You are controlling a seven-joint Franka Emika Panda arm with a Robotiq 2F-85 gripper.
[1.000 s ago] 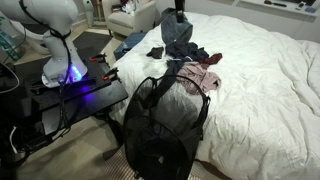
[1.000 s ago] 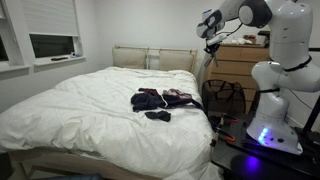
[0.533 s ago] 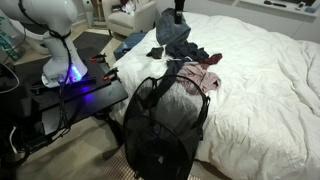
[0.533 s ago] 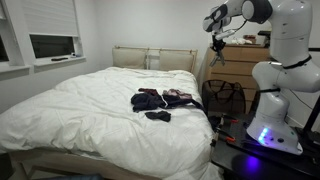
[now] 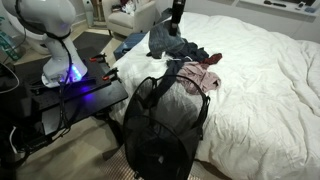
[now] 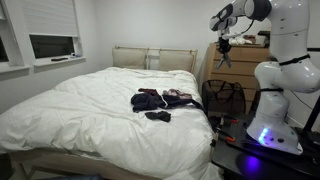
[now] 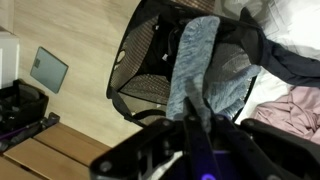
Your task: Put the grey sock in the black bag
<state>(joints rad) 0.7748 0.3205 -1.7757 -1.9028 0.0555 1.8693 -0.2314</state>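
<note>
The grey sock (image 5: 160, 38) hangs high above the bag's rim. It goes down next with my gripper toward the black bag's opening (image 5: 168, 108) below and is released.
My gripper (image 7: 188, 125) is shut on the grey sock (image 7: 195, 60), which hangs straight down from the jaws. In the wrist view the sock dangles over the open round mouth of the black mesh bag (image 7: 140, 50). In both exterior views the gripper (image 5: 177, 16) (image 6: 221, 36) is high in the air with the sock (image 5: 160, 38) (image 6: 222, 55) below it. The black bag (image 5: 160, 130) (image 6: 225, 97) stands upright on the floor against the side of the bed.
A dark heap of clothes (image 5: 192, 52) (image 6: 152, 100) and a pink garment (image 5: 205, 78) lie on the white bed (image 5: 260, 90). The robot base with blue lights (image 5: 70, 72) stands on a black stand. A wooden dresser (image 6: 240, 62) is behind the bag.
The gripper has carried the hanging sock sideways, away from above the clothes heap on the bed and toward the space over the bag. The jaws stay shut on it.
</note>
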